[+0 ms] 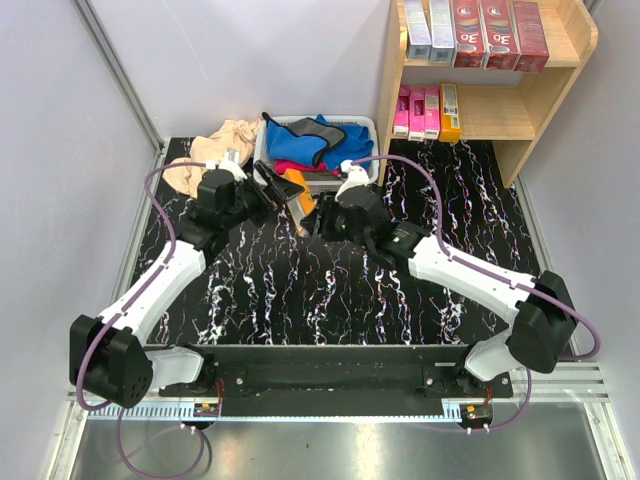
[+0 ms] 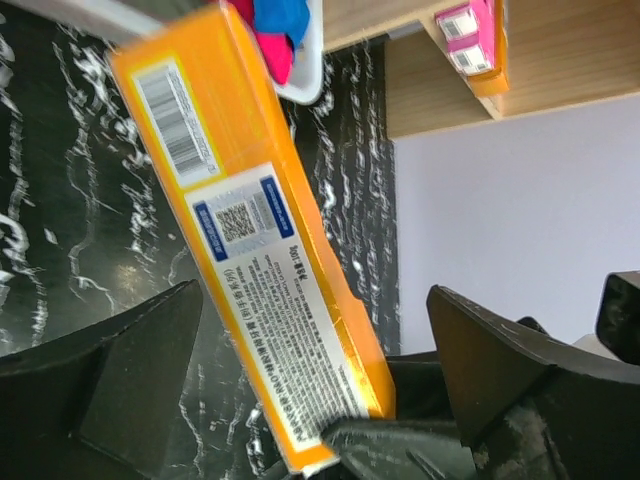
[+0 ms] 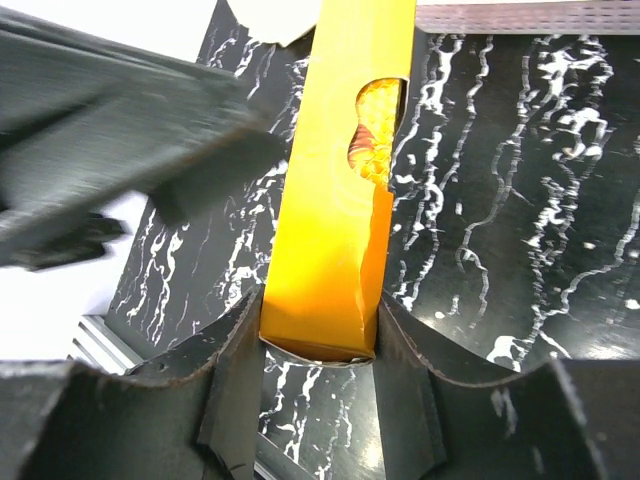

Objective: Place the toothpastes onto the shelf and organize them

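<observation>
Empty board (image 1: 469,112) lies beside the matching orange box, outward of the robot's right gripper and to its right in the top view. The right gripper should carry its box in there and release it.
An orange-yellow toothpaste box (image 1: 294,186) is held in the air between my two grippers, over the table's middle back. My right gripper (image 1: 315,215) is shut on its one end, seen clearly in the right wrist view (image 3: 318,320) with the box (image 3: 335,220) pinched between both fingers. My left gripper (image 1: 272,188) is open, its jaws wide apart on either side of the box (image 2: 250,230) without touching it. The wooden shelf (image 1: 560,90) at the back right holds silver-grey (image 1: 430,30) and dark red boxes (image 1: 498,32) on top, and pink boxes (image 1: 416,112) and one orange box (image 1: 450,110) below.
A white basket (image 1: 262,140) with blue and red cloths (image 1: 300,142) stands at the back, just behind the grippers. A beige cloth (image 1: 215,145) lies to its left. Grey walls close in both sides.
</observation>
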You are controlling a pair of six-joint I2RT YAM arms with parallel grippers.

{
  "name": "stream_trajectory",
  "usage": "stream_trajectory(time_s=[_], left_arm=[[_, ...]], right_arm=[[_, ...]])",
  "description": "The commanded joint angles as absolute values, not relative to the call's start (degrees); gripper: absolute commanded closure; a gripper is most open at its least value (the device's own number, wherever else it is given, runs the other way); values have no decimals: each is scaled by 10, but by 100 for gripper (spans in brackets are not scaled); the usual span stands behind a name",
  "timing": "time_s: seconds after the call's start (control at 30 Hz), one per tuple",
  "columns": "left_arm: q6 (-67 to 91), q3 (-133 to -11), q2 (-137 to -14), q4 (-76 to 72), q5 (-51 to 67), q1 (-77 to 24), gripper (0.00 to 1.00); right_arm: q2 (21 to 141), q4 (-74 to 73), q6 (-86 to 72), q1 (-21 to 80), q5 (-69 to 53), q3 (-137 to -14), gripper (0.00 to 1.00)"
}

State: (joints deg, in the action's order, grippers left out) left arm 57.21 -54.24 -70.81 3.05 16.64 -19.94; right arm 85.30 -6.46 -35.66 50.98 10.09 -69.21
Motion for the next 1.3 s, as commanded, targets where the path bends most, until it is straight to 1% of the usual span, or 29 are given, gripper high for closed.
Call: stream_trajectory(time_s=[0.0, 0.07, 0.1, 0.13, 0.3, 0.57, 0.6, 0.63, 0.67, 0.7, 0.73, 0.77, 0.8, 0.83, 0.87, 0.9, 1.0, 1.1, 1.27], left_arm=[[491, -605, -678, 113, 92, -197, 1], [473, -608, -670, 133, 77, -197, 1], [469, -607, -668, 135, 70, -197, 1], [466, -607, -664, 137, 65, -197, 1], [463, -599, -663, 142, 60, -198, 1], [468, -588, -677, 134, 71, -198, 1], [470, -584, -678, 131, 74, -197, 1], [471, -583, -679, 130, 74, -197, 1], [471, -582, -679, 129, 75, -197, 1], [471, -579, -679, 129, 75, -197, 1], [472, -578, -680, 128, 75, -198, 1], [471, -577, -681, 127, 76, -197, 1], [472, -576, -683, 128, 75, -197, 1], [473, -576, -684, 126, 75, -197, 1], [474, -575, -683, 125, 76, -197, 1], [473, -574, -685, 125, 77, -197, 1], [472, -575, -687, 125, 77, -197, 1], [471, -574, -688, 125, 77, -197, 1], [469, -575, -691, 126, 76, -197, 1]], right_arm=[[807, -41, -376, 470, 74, -679, 59], [793, -27, -391, 446, 25, -665, 59], [787, -19, -411, 418, 7, -645, 59], [774, -5, -421, 404, -34, -634, 59], [737, 83, -496, 312, -151, -559, 59], [685, 244, -607, 129, -351, -467, 58], [683, 290, -623, 111, -369, -458, 58], [686, 318, -642, 92, -413, -451, 58], [690, 347, -691, 49, -432, -435, 58], [699, 419, -721, 29, -451, -425, 58], [706, 461, -753, 6, -480, -415, 58], [714, 503, -820, -39, -492, -395, 59], [734, 584, -851, -60, -512, -387, 59], [743, 615, -899, -77, -521, -375, 59], [753, 645, -920, -108, -526, -370, 60], [771, 698, -938, -120, -536, -367, 60], [801, 775, -998, -164, -551, -363, 60], [816, 796, -1023, -203, -562, -375, 61], [830, 783, -1026, -243, -572, -416, 61]])
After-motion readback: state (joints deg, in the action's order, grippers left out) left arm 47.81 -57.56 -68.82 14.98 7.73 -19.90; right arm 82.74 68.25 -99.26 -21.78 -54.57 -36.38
